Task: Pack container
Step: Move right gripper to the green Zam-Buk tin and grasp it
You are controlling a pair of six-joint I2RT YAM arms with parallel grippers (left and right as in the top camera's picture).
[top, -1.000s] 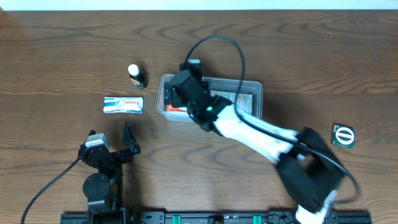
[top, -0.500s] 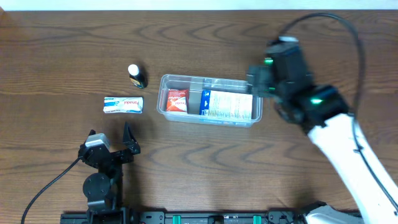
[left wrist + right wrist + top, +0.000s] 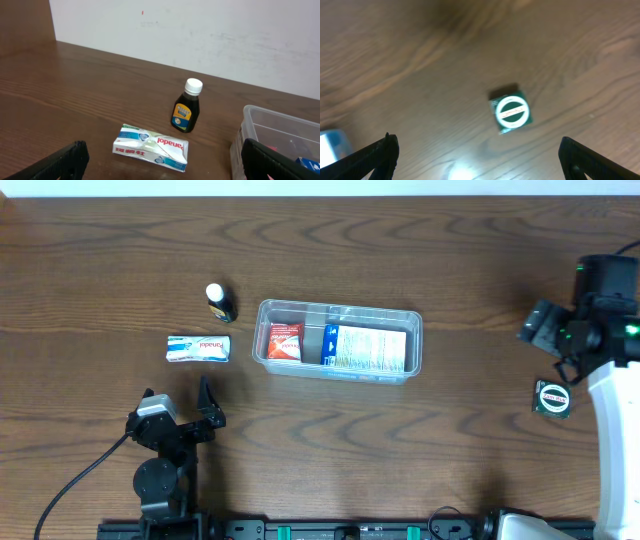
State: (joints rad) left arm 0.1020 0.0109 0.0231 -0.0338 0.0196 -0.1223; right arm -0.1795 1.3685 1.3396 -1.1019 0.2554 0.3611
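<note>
My right gripper moves down and turns next until its open fingers straddle the sides of the green packet (image 3: 552, 398) (image 3: 511, 113), which lies below and slightly crooked to them.
The clear container (image 3: 340, 305) sits mid-table and holds a red packet (image 3: 285, 341) at its left end and a blue-and-white box (image 3: 367, 348) on its right. A white Panadol packet (image 3: 199, 348) and a small dark bottle (image 3: 218, 301) lie left of it. A green packet (image 3: 552, 398) lies at the far right. My left gripper (image 3: 178, 415) is open and empty, below the Panadol packet (image 3: 151, 147). My right gripper (image 3: 547, 330) is open and empty, above the table near the green packet (image 3: 511, 113).
The left wrist view shows the bottle (image 3: 187, 106) standing upright behind the Panadol packet, the container's corner (image 3: 250, 112) at the right, and a white wall beyond the table's far edge. The table is brown wood.
My right arm swung from over the container's left end to the far right, near the green packet. The red packet stays in the container. The left arm has not moved.
</note>
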